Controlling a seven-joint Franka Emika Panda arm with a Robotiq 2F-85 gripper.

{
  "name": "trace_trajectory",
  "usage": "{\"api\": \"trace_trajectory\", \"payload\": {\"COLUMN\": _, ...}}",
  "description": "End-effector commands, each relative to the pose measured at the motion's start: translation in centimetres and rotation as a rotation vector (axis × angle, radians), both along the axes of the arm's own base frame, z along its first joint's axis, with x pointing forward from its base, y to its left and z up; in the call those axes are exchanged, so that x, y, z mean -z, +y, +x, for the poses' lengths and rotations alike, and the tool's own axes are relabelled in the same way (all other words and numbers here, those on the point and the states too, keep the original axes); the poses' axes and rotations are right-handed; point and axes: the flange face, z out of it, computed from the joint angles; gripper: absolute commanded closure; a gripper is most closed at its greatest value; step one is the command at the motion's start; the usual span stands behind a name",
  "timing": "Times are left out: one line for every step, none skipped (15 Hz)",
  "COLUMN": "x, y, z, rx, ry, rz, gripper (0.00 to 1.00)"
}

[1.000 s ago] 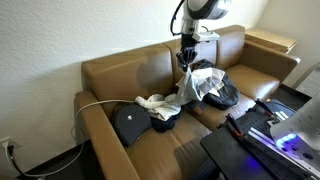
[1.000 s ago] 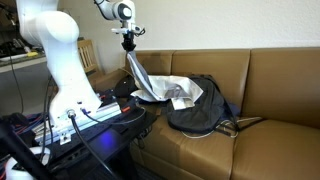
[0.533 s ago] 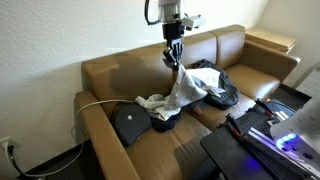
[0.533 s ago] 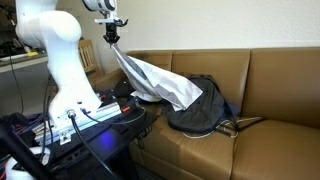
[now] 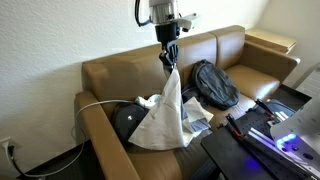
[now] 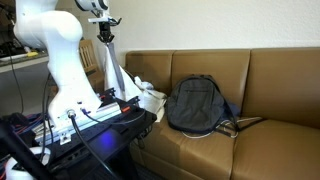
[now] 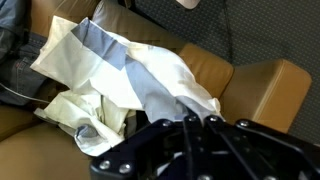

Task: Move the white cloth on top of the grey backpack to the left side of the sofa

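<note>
Next, my gripper moves over toward the sofa's backrest corner by the cable-draped armrest (image 5: 97,77), away from the grey backpack (image 5: 214,83), and releases the cloth's top there.
My gripper (image 5: 168,55) is shut on the top of the white cloth (image 5: 163,115), which hangs down from it over the sofa's left seat; the gripper (image 6: 105,36) and the hanging cloth (image 6: 117,75) also show from the side. In the wrist view the cloth (image 7: 140,75) stretches away from my closed fingers (image 7: 185,125). The grey backpack (image 5: 214,83) lies bare on the middle seat, also visible in an exterior view (image 6: 196,103). The brown sofa (image 5: 110,72) fills the middle of the scene.
A black cap (image 5: 128,122) and a crumpled cream garment (image 5: 152,101) lie on the left seat under the cloth; the garment shows in the wrist view (image 7: 85,115). A white cable (image 5: 95,103) runs over the left armrest. A black table with equipment (image 5: 255,135) stands in front.
My gripper has carried the cloth leftward off the backpack. The backpack is now uncovered and the cloth hangs over the left seat.
</note>
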Motion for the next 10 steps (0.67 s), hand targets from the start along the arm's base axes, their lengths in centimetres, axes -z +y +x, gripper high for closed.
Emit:
{"api": "trace_trajectory", "payload": {"x": 2.3, "y": 0.5, "z": 0.9, "rx": 0.016, "ry": 0.025, "rz": -0.023, "gripper": 1.0}}
{"api": "trace_trajectory", "payload": {"x": 3.0, "y": 0.8, "z": 1.1, "rx": 0.023, "ry": 0.028, "rz": -0.028, "gripper": 1.0}}
{"api": "trace_trajectory", "payload": {"x": 3.4, "y": 1.3, "z": 1.6, "rx": 0.04, "ry": 0.038, "rz": -0.025, "gripper": 1.0}}
{"api": "trace_trajectory", "payload": {"x": 3.5, "y": 1.9, "z": 2.1, "rx": 0.054, "ry": 0.044, "rz": -0.021, "gripper": 1.0}}
{"api": "trace_trajectory", "payload": {"x": 3.0, "y": 3.0, "z": 2.3, "rx": 0.05, "ry": 0.039, "rz": -0.011, "gripper": 1.0}}
{"api": "trace_trajectory", "payload": {"x": 2.1, "y": 4.4, "z": 2.4, "rx": 0.037, "ry": 0.017, "rz": 0.011, "gripper": 1.0}}
{"api": "trace_trajectory", "payload": {"x": 0.5, "y": 6.1, "z": 2.7, "rx": 0.027, "ry": -0.042, "rz": 0.042, "gripper": 1.0}}
{"api": "trace_trajectory", "payload": {"x": -0.8, "y": 7.6, "z": 3.0, "rx": 0.033, "ry": -0.089, "rz": 0.08, "gripper": 1.0}}
{"api": "trace_trajectory", "payload": {"x": -2.5, "y": 9.2, "z": 3.5, "rx": 0.055, "ry": -0.145, "rz": 0.124, "gripper": 1.0}}
{"api": "trace_trajectory", "payload": {"x": -4.2, "y": 10.7, "z": 3.8, "rx": 0.088, "ry": -0.178, "rz": 0.161, "gripper": 1.0}}
